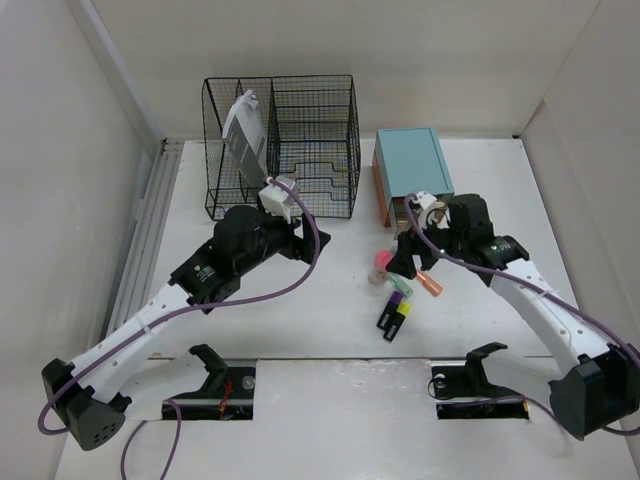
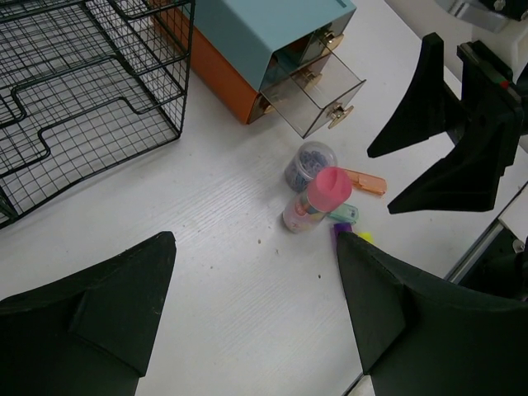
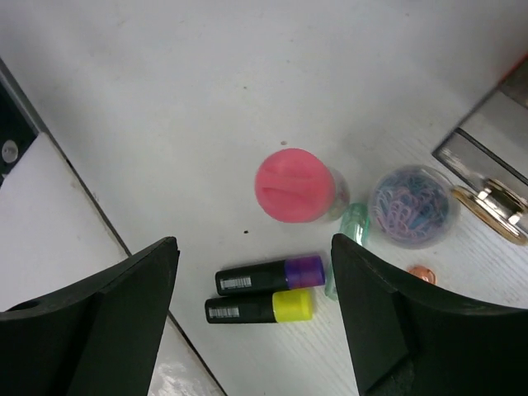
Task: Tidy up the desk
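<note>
The bottle [image 3: 293,186] stands upright, pink cap on top, so my right gripper will next go left in the top view, then down around the cap.
The white desk [image 1: 330,330] carries a small heap of stationery right of centre. A pink-capped bottle [image 3: 293,186] stands there beside a clear jar of coloured paper clips [image 3: 410,206]. A purple-capped highlighter [image 3: 268,275] and a yellow-capped one [image 3: 260,308] lie side by side, with a green one [image 3: 353,227] and an orange one [image 2: 367,180] close by. My right gripper [image 3: 253,241] hovers open above this heap, holding nothing. My left gripper [image 2: 254,239] is open over bare desk left of the heap, also with nothing in it.
A black wire-mesh rack [image 1: 285,145] stands at the back with a pale packet [image 1: 245,135] in its left section. The teal drawer box [image 1: 412,165] at back right has a clear drawer [image 2: 318,91] pulled out. Two cut-outs [image 1: 210,395] lie near the arm bases.
</note>
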Controlling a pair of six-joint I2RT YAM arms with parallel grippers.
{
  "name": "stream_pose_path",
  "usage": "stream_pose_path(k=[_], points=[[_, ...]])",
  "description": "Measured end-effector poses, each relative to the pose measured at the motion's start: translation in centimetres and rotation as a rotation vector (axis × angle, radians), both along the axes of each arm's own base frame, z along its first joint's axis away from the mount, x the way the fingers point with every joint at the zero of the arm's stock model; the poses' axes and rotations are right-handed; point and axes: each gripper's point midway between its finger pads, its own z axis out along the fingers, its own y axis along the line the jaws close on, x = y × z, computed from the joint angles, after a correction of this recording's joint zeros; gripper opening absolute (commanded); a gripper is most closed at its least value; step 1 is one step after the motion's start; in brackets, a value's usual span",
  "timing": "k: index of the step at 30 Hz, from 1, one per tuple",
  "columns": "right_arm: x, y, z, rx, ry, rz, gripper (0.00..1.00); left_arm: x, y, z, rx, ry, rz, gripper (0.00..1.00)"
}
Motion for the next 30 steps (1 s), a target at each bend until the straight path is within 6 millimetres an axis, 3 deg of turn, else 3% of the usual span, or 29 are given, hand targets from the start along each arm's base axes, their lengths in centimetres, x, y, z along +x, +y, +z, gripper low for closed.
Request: stream_pose_path(k=[5, 21, 25, 29, 30], points=[[-0.6, 1.8, -0.5, -0.051, -0.025, 0.071, 0.8, 0.0, 0.0, 0.1, -0.001, -0.004, -0.001, 0.76], [2.0, 2.7, -4.1, -0.229, -0.018, 0.034, 0.78, 0.0, 0.0, 0.2, -0.004, -0.008, 0.0, 0.76], [2.0, 3.5, -5.7, -0.275, 0.008, 0.054, 0.69, 0.0, 0.1, 0.3, -0.006, -0.01, 0.002, 0.76], [2.1, 3.7, -6.4, -0.303, 0.016, 0.058, 0.51, 0.0, 0.1, 0.5, -0.01, -0.015, 0.002, 0.76], [2.2, 3.7, -6.4, -0.307, 0.013, 0.058, 0.41, 0.0, 0.1, 0.5, -0.01, -0.015, 0.002, 0.76]])
